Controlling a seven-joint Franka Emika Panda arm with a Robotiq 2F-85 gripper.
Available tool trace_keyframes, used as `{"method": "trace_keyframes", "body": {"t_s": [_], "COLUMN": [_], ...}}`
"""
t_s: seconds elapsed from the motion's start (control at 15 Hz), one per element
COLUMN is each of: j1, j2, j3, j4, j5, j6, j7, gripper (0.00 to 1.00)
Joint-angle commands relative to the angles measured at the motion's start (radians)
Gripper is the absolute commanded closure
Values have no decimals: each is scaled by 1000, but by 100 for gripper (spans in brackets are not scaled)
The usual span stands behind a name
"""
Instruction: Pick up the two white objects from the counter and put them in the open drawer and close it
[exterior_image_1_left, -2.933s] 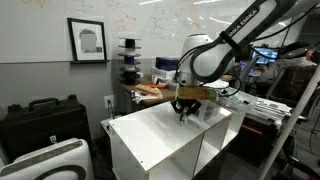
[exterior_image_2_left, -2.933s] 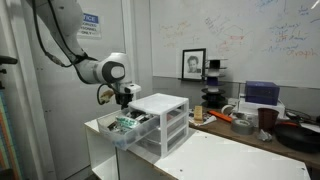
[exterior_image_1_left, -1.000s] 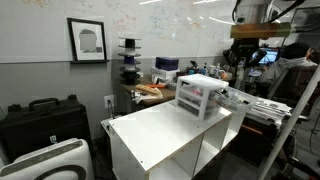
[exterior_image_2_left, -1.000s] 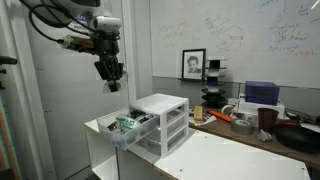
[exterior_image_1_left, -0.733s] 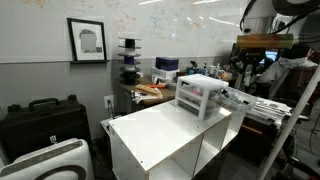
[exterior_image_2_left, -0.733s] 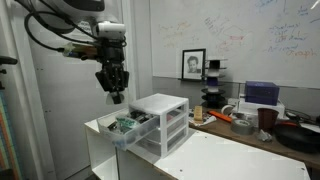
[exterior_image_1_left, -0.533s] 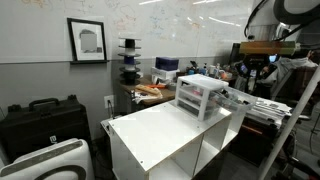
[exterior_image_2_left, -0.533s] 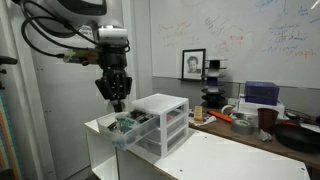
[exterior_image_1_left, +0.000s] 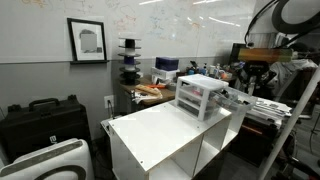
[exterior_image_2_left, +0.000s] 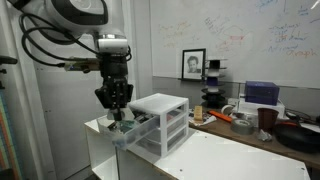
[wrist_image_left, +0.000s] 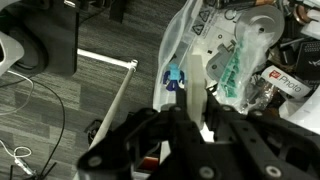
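My gripper still holds the pale white object near the drawer's edge, so it will lower toward the drawer unit (exterior_image_2_left: 160, 118), over the open drawer's contents, and let go.
My gripper (exterior_image_2_left: 118, 112) hangs just above the open drawer (exterior_image_2_left: 127, 128), the translucent one pulled out of the white drawer unit (exterior_image_2_left: 160, 118) on the counter (exterior_image_2_left: 235, 155). In the wrist view the black fingers (wrist_image_left: 150, 135) are shut on a pale white object (wrist_image_left: 188, 88) that stands between them. Below it lies the drawer (wrist_image_left: 180, 42), holding green packets (wrist_image_left: 232, 70) and a small blue piece (wrist_image_left: 172, 77). In an exterior view the gripper (exterior_image_1_left: 250, 85) hangs to the right of the drawer unit (exterior_image_1_left: 200, 95). No other white object but the drawer unit shows on the counter (exterior_image_1_left: 160, 130).
A cluttered wooden desk (exterior_image_1_left: 150, 92) with stacked black and white spools stands behind the counter. A black case (exterior_image_1_left: 40, 120) sits on the floor. A framed picture (exterior_image_1_left: 88, 40) hangs on the wall. Cables (wrist_image_left: 30, 90) lie on the floor beside the cabinet.
The gripper has come down from higher up to just above the open drawer, still shut on the white object. The drawer unit has not moved.
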Motion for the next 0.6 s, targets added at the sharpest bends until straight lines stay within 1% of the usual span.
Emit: {"method": "trace_keyframes", "body": {"t_s": [0.0, 0.27, 0.53], "j1": [10, 27, 58], "j2": [36, 108, 172], "j3": [15, 29, 38], "j4": [21, 50, 91], "j5": [35, 57, 78], "j6": [54, 101, 92], "j7": [33, 53, 50], "gripper": [90, 91, 91]}}
